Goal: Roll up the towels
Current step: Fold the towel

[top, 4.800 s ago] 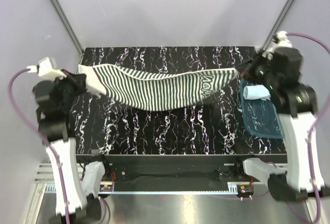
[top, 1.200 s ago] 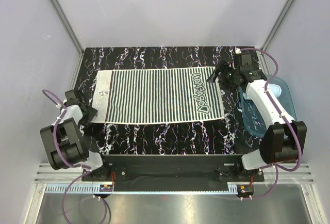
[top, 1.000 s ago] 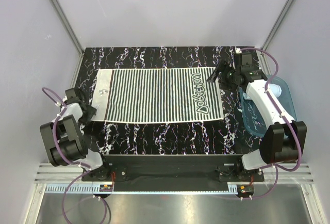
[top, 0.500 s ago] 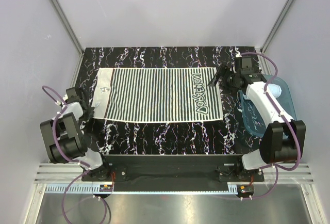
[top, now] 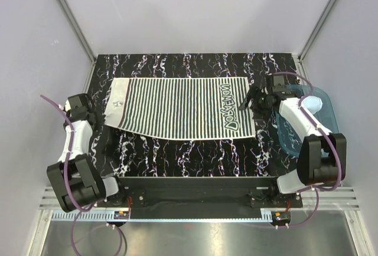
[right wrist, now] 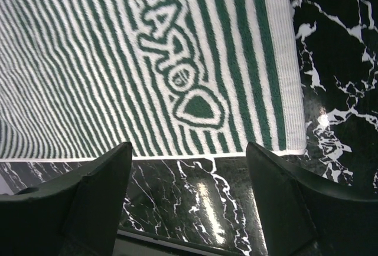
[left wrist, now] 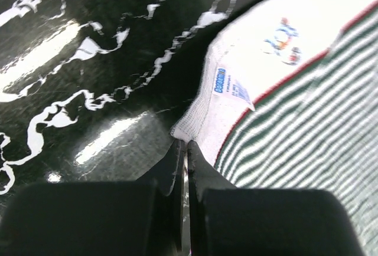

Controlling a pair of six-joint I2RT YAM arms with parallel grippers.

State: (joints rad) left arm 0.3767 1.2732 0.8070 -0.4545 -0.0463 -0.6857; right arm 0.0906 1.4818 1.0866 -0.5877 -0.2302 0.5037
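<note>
The robot's right gripper has to move back and down and turn onto the lettered end's near corner (top: 254,136) (right wrist: 297,148), because the left gripper is already pinching the towel's other near corner.
The striped towel (top: 183,105) lies spread flat on the black marbled table (top: 189,153), its lettered end to the right. My left gripper (top: 106,127) is shut on its near-left corner; in the left wrist view the closed tips (left wrist: 184,145) pinch the white corner by the label, and the striped towel (left wrist: 307,108) runs off to the right. My right gripper (top: 253,102) hovers open over the towel's right end. In the right wrist view its jaws (right wrist: 189,150) stand wide above the near edge of the striped towel (right wrist: 118,61). The pale blue towel (top: 314,104) lies in the tray.
A translucent blue plastic tray (top: 298,138) sits at the table's right edge, close beside my right arm. Grey walls and metal posts close in the back and sides. Bare marbled table shows in front of and behind the striped towel.
My left gripper has let go of the towel's far-left corner, and that arm has come down, taken the near-left corner and lifted it slightly. My right gripper has come down and opened, letting go of the towel's right end.
</note>
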